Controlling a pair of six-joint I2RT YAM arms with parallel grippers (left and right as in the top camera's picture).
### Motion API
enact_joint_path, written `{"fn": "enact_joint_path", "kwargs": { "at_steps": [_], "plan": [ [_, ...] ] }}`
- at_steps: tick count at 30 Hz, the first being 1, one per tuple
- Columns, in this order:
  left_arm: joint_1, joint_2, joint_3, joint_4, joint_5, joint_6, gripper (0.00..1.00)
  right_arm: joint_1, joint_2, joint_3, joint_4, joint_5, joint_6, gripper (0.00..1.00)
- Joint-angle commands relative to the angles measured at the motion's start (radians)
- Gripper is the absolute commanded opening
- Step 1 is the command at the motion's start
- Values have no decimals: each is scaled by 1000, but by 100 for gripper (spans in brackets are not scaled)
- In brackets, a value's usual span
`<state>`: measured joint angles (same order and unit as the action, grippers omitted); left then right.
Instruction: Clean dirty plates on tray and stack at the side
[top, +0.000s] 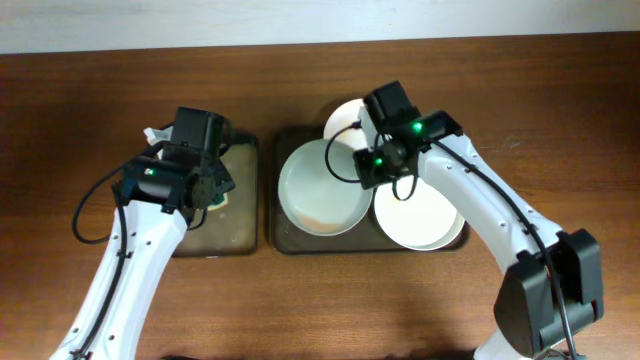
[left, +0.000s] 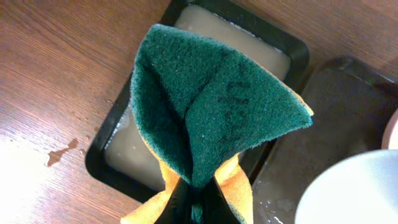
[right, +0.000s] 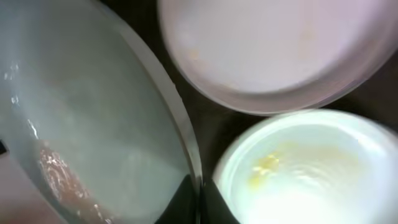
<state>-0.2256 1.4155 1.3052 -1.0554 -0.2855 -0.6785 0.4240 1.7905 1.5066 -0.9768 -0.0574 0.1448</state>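
My right gripper carries the plate past the brown tray (top: 283, 240) next, then goes down and releases the plate's rim, as bare tabletop is to the gripper's right in the overhead view.
Two white plates sit on the dark brown tray (top: 283, 240), and another is held up above it. The left plate (top: 318, 187) is tilted, and my right gripper (top: 368, 170) is shut on its right rim (right: 186, 143); it has a reddish smear inside. A second plate (top: 420, 215) with a yellow smear (right: 264, 165) lies at the right, and a third (top: 343, 120) at the back (right: 267, 50). My left gripper (left: 198, 199) is shut on a folded green and yellow cloth (left: 211, 106), over the small black tray (top: 230, 235).
The small black tray (left: 112, 134) holds cloudy liquid and stands left of the brown tray (left: 323, 99). Water drops lie on the wooden table (left: 62, 152). Bare table lies in front and to the right.
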Motion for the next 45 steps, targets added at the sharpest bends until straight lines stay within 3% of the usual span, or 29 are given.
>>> {"fn": "enact_joint_path", "kwargs": {
  "at_steps": [1,7,14,23,28,32,36,37,40,45],
  "plan": [
    [21,18,-1,14,6,90,0,77,-32,136,-82,328,-10,4],
    [23,80,-2,9,34,135,0,216,-32,239,-158,748,-14,4],
    [23,124,-2,3,99,135,0,385,-32,239,-171,1096,-230,4],
    [23,124,-2,2,99,135,0,499,-32,239,-157,1223,-403,4],
    [23,124,-2,2,99,135,0,500,-32,239,-118,1242,-395,4],
    [23,124,-2,2,99,135,0,439,-32,237,-31,1122,-367,4],
    [23,124,-2,2,99,153,0,266,-26,231,-79,554,-377,4],
    [23,124,-2,2,99,158,0,224,-25,231,-100,505,-365,4],
    [23,124,-2,-4,99,158,0,40,-25,231,-136,446,-125,4],
    [23,124,-2,-8,99,158,0,-325,-24,231,-143,-69,-111,4]
  ]
}}
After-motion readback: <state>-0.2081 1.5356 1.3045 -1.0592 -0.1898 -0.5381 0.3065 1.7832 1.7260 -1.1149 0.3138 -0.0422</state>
